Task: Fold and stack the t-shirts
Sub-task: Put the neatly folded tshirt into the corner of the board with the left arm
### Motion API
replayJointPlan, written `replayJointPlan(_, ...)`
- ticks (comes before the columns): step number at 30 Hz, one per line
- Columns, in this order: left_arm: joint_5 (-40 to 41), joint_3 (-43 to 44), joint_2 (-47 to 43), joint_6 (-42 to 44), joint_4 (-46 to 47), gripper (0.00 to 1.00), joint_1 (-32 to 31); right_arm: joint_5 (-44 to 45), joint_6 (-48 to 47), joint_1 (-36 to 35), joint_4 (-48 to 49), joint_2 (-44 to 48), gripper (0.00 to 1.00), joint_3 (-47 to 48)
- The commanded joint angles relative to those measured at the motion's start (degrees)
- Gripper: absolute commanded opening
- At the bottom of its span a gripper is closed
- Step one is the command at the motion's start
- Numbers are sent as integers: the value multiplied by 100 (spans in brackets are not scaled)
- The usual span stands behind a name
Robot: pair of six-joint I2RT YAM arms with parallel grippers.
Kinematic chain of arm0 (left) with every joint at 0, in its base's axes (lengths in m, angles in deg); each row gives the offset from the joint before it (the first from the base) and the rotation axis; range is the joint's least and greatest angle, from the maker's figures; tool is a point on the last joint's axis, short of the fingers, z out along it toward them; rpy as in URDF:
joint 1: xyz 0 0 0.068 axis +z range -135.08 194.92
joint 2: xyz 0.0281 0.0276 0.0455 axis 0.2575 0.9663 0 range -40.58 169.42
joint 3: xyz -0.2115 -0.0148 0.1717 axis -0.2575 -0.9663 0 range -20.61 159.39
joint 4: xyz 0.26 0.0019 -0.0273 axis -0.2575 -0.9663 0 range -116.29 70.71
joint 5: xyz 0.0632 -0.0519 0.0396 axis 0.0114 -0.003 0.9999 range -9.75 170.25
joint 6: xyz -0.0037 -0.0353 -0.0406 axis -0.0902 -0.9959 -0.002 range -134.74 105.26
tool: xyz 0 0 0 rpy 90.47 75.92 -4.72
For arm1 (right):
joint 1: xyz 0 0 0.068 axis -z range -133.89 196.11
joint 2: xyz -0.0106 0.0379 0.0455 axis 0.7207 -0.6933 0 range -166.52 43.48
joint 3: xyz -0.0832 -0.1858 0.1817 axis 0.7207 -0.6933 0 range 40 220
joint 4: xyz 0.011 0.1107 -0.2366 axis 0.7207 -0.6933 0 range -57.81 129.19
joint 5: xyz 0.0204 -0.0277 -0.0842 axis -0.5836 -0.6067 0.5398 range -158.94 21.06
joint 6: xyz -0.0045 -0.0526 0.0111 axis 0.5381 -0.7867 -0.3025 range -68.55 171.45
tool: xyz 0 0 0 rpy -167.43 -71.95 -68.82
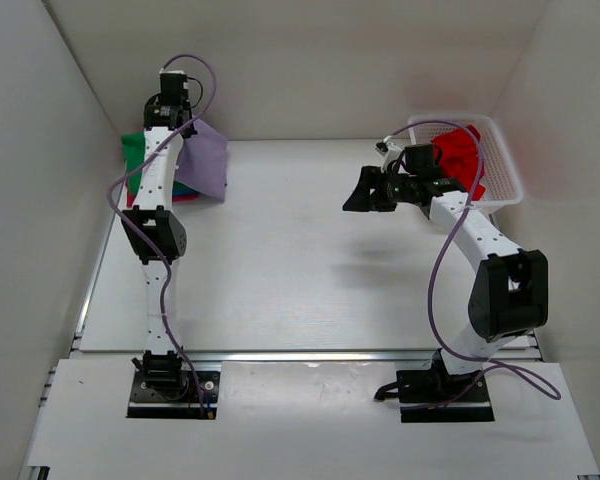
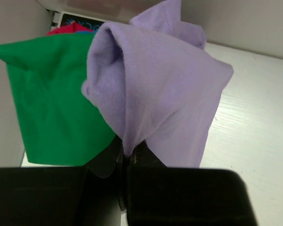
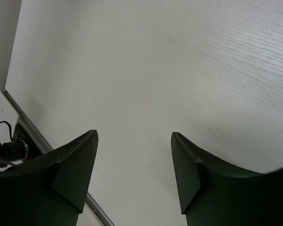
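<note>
I will use my left gripper next to pull the lavender t-shirt's fold over the green t-shirt's part by the side point(image 1: 133, 158) point(image 2: 52, 101), because that part of the green t-shirt is uncovered.
My left gripper point(image 1: 187, 125) is at the back left, shut on a fold of the lavender-purple t-shirt point(image 1: 210, 160), which hangs from it. In the left wrist view the gripper point(image 2: 127, 157) pinches the lavender cloth point(image 2: 155, 84) beside and partly over the green t-shirt point(image 2: 52, 94). The green t-shirt point(image 1: 134, 150) lies folded on top of a stack, with red-pink point(image 2: 68, 29) and blue point(image 2: 85, 32) edges showing beneath. A red t-shirt point(image 1: 458, 150) lies crumpled in the white basket point(image 1: 505, 180). My right gripper point(image 1: 365, 190) is open and empty above the bare table point(image 3: 134, 136).
The white lattice basket stands at the back right against the wall. White walls close the table in on the left, back and right. A metal rail point(image 3: 33, 134) runs along the table's near edge.
</note>
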Motion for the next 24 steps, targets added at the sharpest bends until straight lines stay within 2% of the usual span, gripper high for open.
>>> replayJointPlan(1, -32, 405, -264, 44, 428, 0, 461, -106, 104, -171, 242, -28, 61, 202)
replayJointPlan(8, -322, 431, -264, -210, 657, 0, 1122, 69, 78, -329, 57, -248, 60, 519)
replayJointPlan(17, -533, 563, 544, -623, 621, 3, 1615, 280, 53, -444, -189, -371, 60, 686)
replayJointPlan(19, -630, 624, 754, -632, 718, 13, 1624, 359, 87, -471, -233, -371, 60, 722)
replayJointPlan(20, -683, 607, 781, -615, 692, 28, 1641, 377, 52, -471, -285, -353, 60, 739)
replayJointPlan(21, -762, 616, 869, -597, 735, 47, 1624, 386, 69, -523, -277, -371, 60, 739)
replayJointPlan(23, -815, 563, 931, -588, 771, 63, 1597, 403, 95, -506, -321, -388, 60, 739)
replayJointPlan(24, -833, 606, 957, -588, 771, 67, 1562, 438, 78, -523, -303, -397, 61, 756)
